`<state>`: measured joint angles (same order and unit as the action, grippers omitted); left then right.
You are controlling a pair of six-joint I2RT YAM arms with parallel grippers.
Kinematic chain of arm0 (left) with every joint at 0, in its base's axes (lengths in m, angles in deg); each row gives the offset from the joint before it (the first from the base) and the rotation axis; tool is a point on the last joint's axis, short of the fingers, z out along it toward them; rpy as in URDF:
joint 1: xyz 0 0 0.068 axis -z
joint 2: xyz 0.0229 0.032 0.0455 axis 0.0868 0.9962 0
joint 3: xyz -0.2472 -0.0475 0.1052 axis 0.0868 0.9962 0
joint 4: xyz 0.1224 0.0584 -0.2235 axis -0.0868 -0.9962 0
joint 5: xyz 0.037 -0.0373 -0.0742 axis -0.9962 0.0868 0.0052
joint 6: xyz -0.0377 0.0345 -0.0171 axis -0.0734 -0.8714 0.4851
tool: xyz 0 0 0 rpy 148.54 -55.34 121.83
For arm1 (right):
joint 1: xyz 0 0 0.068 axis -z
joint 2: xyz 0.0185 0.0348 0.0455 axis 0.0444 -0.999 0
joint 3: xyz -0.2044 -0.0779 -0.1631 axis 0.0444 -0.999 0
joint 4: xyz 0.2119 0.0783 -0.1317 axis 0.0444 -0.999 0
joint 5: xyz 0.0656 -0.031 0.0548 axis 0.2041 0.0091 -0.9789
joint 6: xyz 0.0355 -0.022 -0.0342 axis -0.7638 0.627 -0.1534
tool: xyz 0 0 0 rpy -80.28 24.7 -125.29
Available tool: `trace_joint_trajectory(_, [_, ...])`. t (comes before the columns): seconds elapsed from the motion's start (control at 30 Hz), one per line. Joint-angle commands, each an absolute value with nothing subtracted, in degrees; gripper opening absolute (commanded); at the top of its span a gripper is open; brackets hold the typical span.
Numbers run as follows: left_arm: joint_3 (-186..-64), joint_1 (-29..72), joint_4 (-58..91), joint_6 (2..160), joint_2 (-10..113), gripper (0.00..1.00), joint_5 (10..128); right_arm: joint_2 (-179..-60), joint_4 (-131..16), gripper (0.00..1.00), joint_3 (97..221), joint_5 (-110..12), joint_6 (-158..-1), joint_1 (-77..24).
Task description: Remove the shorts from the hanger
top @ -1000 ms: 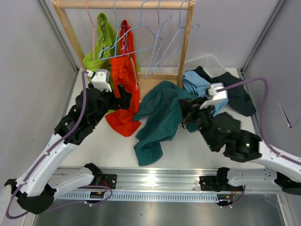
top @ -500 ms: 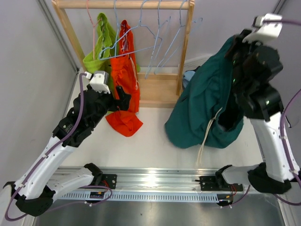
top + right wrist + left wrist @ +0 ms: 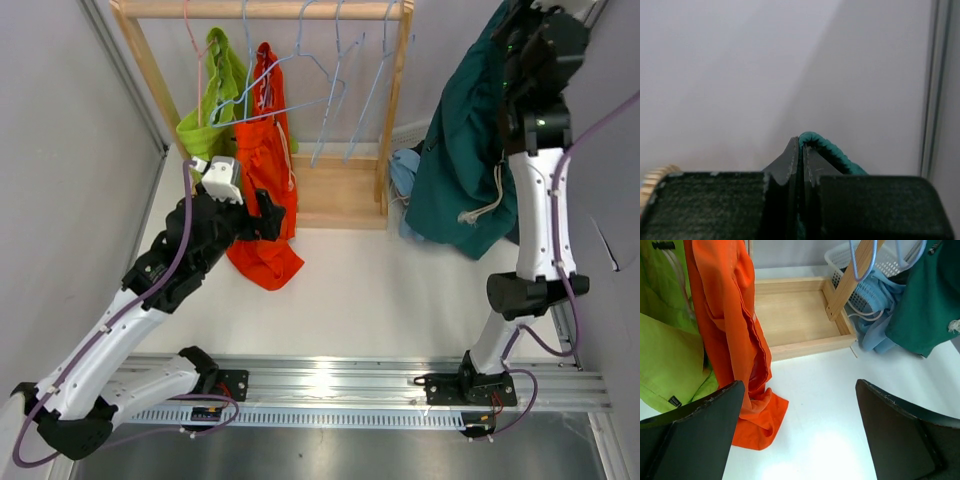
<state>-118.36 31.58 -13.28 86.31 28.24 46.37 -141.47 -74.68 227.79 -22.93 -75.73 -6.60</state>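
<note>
Next, the right gripper lowers toward the rack, over the white basket, and opens, since the teal green shorts [image 3: 460,160] hang clear of every hanger.
The teal green shorts [image 3: 460,160] hang in the air at the upper right, and my right gripper [image 3: 515,25] is shut on their top edge. In the right wrist view a teal fold [image 3: 825,145] sticks out between the closed jaws of that gripper [image 3: 801,142]. On the rack, the orange-red shorts [image 3: 265,170] hang from a hanger with their lower end on the table. The lime green shorts [image 3: 215,90] hang to their left. My left gripper [image 3: 799,390] is open and empty, low beside the orange-red shorts [image 3: 725,315]. The light blue shorts [image 3: 402,175] lie by the rack's right post.
Several empty blue wire hangers [image 3: 330,90] hang on the wooden rack [image 3: 392,120], which has a shallow wooden base tray [image 3: 795,315]. A white basket [image 3: 840,260] stands behind the right post. Grey walls close in both sides.
My right arm has swung up and back, lifting the teal green shorts off the table to high at the right. My left gripper edged slightly right toward the orange-red shorts.
</note>
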Motion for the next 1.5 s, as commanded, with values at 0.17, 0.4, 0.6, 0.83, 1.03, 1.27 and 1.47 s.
trace_joint_trajectory(0.17, [-122.7, 31.3, -12.1, 84.7, 29.2, 0.99, 45.8, -155.6, -52.7, 0.0, 212.8, -34.5, -89.3, -3.8])
trace_joint_trajectory(0.4, [-136.8, 31.3, -18.2, 80.3, 32.0, 0.99, 42.3, -166.6, -50.7, 0.0, 207.9, -36.6, -95.9, -3.7])
trace_joint_trajectory(0.6, [-153.4, 31.0, -22.1, 74.8, 42.4, 0.99, 38.2, -151.0, -45.4, 0.62, 177.7, -24.8, -97.1, -6.1])
trace_joint_trajectory(0.83, [-171.6, 25.7, -22.7, 71.8, 54.9, 0.99, 39.3, -120.7, -39.2, 0.99, 146.2, -23.1, -102.4, -7.8])
trace_joint_trajectory(1.03, [-188.5, 15.8, -24.4, 74.6, 68.0, 0.99, 45.2, -98.0, -45.3, 0.99, 131.9, -23.9, -100.6, -14.3])
trace_joint_trajectory(1.27, [-196.6, 8.6, -23.0, 78.7, 77.7, 0.99, 55.8, -76.8, -59.8, 1.0, 124.7, -22.2, -101.3, -20.5])
trace_joint_trajectory(1.47, [-194.8, 8.3, -21.4, 81.6, 80.9, 0.99, 65.3, -73.7, -65.1, 0.99, 124.8, -20.5, -99.0, -20.9])
